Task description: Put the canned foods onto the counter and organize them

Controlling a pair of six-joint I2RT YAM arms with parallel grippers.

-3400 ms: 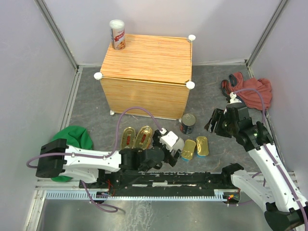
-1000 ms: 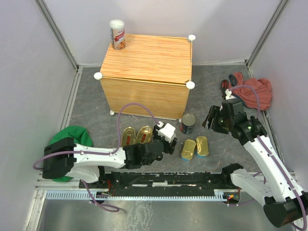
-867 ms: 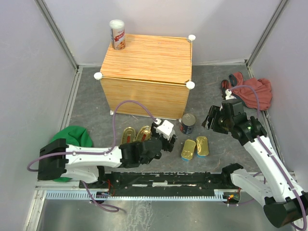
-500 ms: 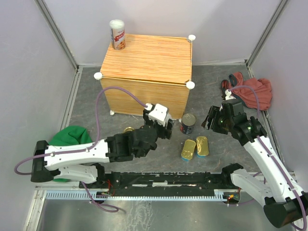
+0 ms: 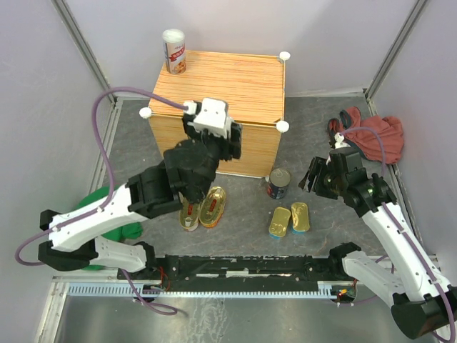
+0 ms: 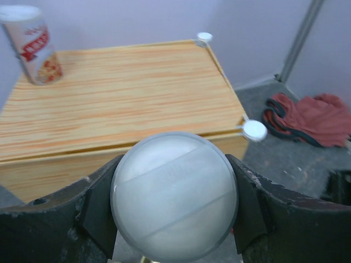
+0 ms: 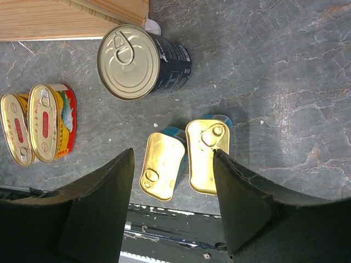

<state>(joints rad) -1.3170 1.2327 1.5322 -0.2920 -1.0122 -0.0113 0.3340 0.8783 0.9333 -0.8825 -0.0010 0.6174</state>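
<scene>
I should next move my left gripper outward and to the left in the top view. It should release its can on the counter's wood before the standing can, as that spot is clear.
My left gripper is shut on a tall can's white lid, held in the air just before the counter's front edge. In the top view that gripper hides the can. The counter is a light wood box with white knobs; another tall red-white can stands on its far left corner. On the floor are two oval gold-red tins, a dark round tin and two rectangular gold-blue tins. My right gripper hangs open above the rectangular tins.
A red cloth lies on the floor at the right, behind my right arm. A green cloth lies at the left, partly under my left arm. Grey walls and metal posts close in the floor on three sides.
My left arm has risen from the floor beside the oval tins and swung up toward the counter's front with the tall can in its grip. The right arm has stayed put.
</scene>
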